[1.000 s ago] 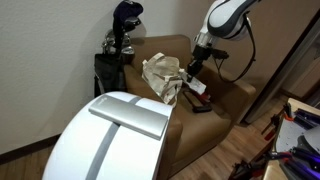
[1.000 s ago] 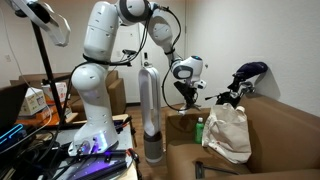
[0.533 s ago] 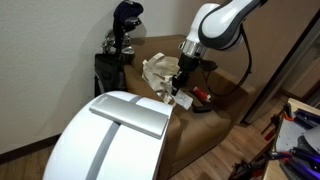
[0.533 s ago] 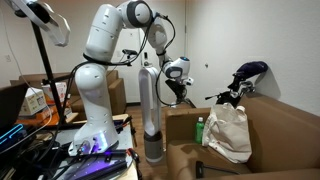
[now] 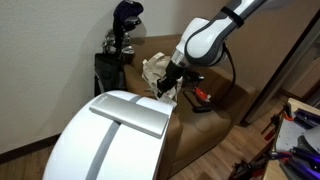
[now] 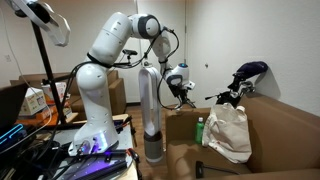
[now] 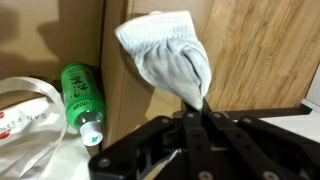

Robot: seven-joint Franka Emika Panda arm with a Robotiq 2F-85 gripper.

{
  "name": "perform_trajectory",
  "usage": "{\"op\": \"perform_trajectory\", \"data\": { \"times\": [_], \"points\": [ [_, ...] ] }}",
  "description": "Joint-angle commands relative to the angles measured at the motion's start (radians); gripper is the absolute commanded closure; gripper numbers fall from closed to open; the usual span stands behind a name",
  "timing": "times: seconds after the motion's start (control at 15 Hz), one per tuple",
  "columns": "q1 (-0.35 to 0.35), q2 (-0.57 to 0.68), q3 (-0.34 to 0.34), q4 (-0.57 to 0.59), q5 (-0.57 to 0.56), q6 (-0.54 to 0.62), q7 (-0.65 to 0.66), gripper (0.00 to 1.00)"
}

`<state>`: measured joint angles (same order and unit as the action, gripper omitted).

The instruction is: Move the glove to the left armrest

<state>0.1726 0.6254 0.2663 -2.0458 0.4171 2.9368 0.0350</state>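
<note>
I should next move my gripper toward the silver cylinder, over the top of the brown armrest, and let go of the glove (image 7: pixel 165 55) there, because the glove hangs by the outer edge of the armrest.
The glove (image 7: pixel 165 55) is pale grey-white and hangs from my gripper (image 7: pixel 195 105), which is shut on its narrow finger end. In the wrist view it hangs over the outer edge of the brown armrest (image 7: pixel 125 100), with wooden floor beyond. In both exterior views my gripper (image 5: pixel 165 86) (image 6: pixel 180 96) hovers just above the armrest (image 6: pixel 182 122) at the end of the brown sofa, beside the white bag (image 5: pixel 160 70). The glove itself is too small to make out clearly there.
A green bottle (image 7: pixel 82 100) (image 6: pixel 199 130) lies next to the white bag (image 6: pixel 228 130) on the sofa. A red-handled tool (image 5: pixel 200 95) lies on the seat. A golf bag (image 5: pixel 122 35) stands behind the sofa. A silver cylinder (image 6: pixel 148 110) stands beside the armrest. A white rounded object (image 5: pixel 115 135) fills the foreground.
My arm has carried the glove a short way sideways and slightly down, to above the armrest. The gripper has stayed shut on the glove.
</note>
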Motion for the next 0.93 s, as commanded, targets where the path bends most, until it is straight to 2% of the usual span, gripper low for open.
{"op": "perform_trajectory", "data": {
  "times": [0.0, 0.07, 0.13, 0.4, 0.6, 0.87],
  "points": [
    [-0.017, 0.011, 0.015, 0.006, -0.037, 0.003, 0.031, 0.94],
    [-0.017, 0.013, 0.015, 0.01, -0.037, 0.003, 0.032, 0.98],
    [-0.011, 0.011, 0.014, 0.008, -0.03, 0.018, 0.048, 0.98],
    [0.124, 0.003, -0.126, -0.001, -0.123, 0.067, 0.171, 0.98],
    [0.25, 0.021, -0.254, 0.01, -0.193, 0.075, 0.291, 0.98],
    [0.329, 0.028, -0.316, 0.048, -0.218, -0.105, 0.422, 0.98]
  ]
}}
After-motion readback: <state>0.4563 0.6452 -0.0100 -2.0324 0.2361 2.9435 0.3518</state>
